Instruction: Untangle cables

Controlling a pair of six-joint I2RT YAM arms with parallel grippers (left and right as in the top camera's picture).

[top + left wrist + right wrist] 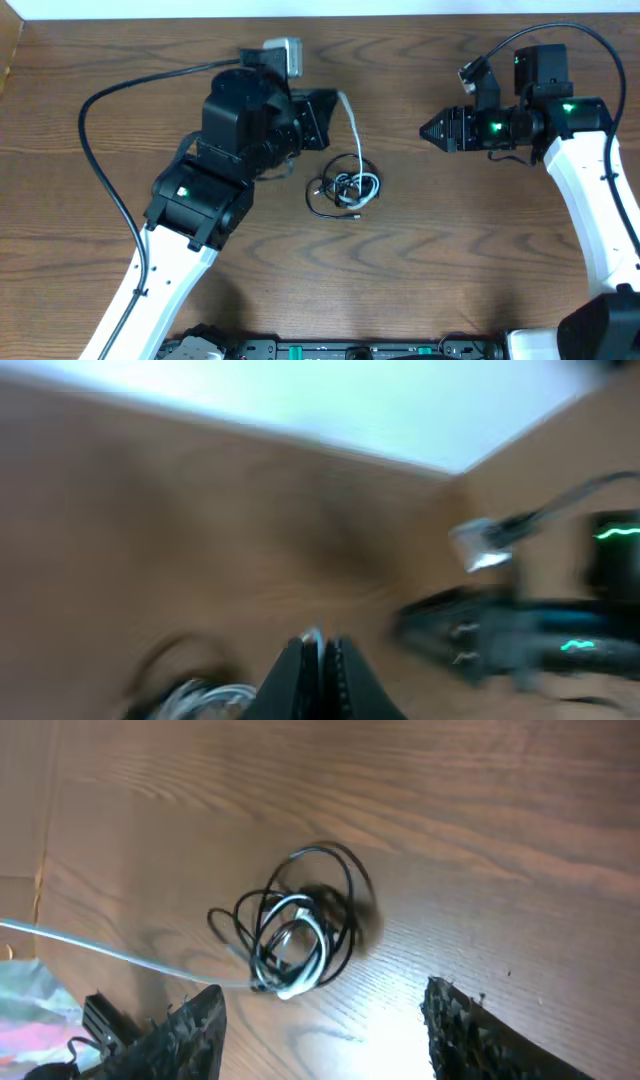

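I should bring my left gripper down toward the tangled coil below and let go of the white cable, because the coil's white loops are still wound with black.
The white cable and the black cable lie in a small tangled coil mid-table. A loose white strand runs up from the coil to my left gripper. In the blurred left wrist view the left gripper is shut on the white cable, with the coil below left. My right gripper hovers to the right of the coil, pointing at it. In the right wrist view its jaws are part open and empty. The black loops and the white strand lie just ahead of them.
The left arm's thick black cable loops over the table's left side. The right arm's black cable arches at the back right. A white wall edge runs along the far side. The table's left edge is close by.
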